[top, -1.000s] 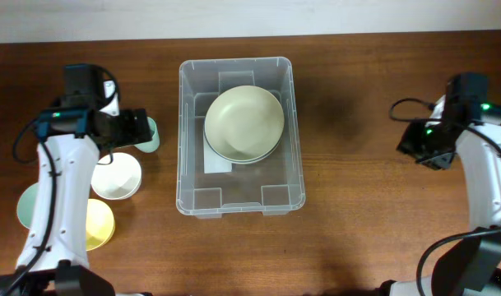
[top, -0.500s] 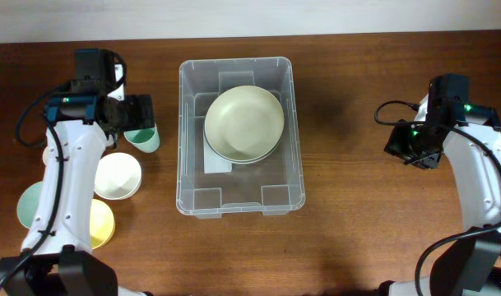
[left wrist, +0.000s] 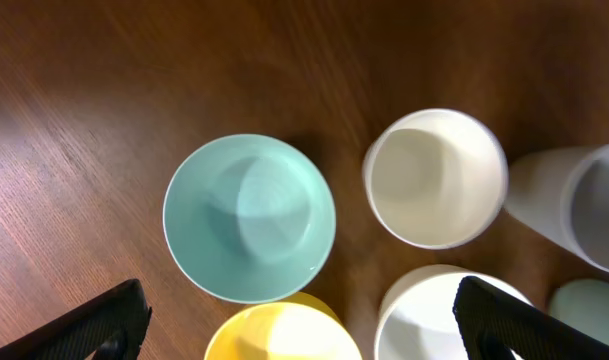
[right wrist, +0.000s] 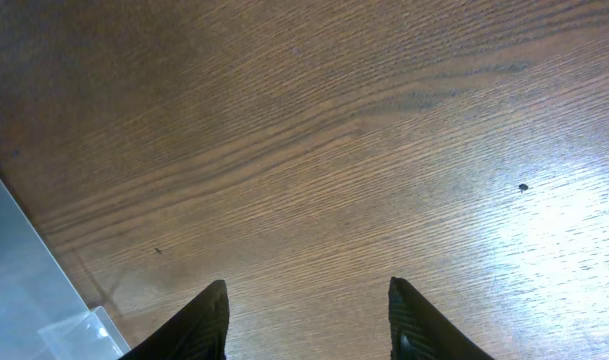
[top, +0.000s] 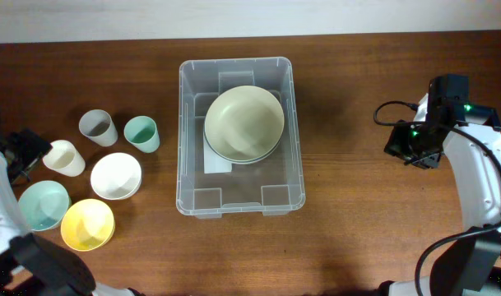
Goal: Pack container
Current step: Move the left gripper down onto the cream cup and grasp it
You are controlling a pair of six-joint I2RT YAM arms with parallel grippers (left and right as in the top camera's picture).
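Note:
I should move my left gripper toward the open cream cup and down onto the side of the cup that faces the teal bowl, because there is bare wood between them.
The clear plastic container (top: 184,164) stands at the table's centre. A pale green bowl (top: 243,122) lies in its far half, stacked on another bowl. My left gripper (top: 26,150) is at the far left edge, open and empty. In the left wrist view its fingers (left wrist: 304,330) spread above the teal bowl (left wrist: 249,217), the yellow bowl (left wrist: 284,338) and the white bowl (left wrist: 439,315). My right gripper (top: 415,146) is open and empty over bare wood right of the container; its fingers (right wrist: 309,325) hold nothing, and the container's corner (right wrist: 24,290) shows at the left.
Left of the container stand a grey cup (top: 96,127), a green cup (top: 141,134) and a cream cup (top: 63,157). Nearer the front lie a white bowl (top: 116,175), a teal bowl (top: 43,205) and a yellow bowl (top: 87,224).
My left arm has swung from beside the green cup out to the far left edge, uncovering the cups. My right gripper shifted slightly left early on and then stayed still.

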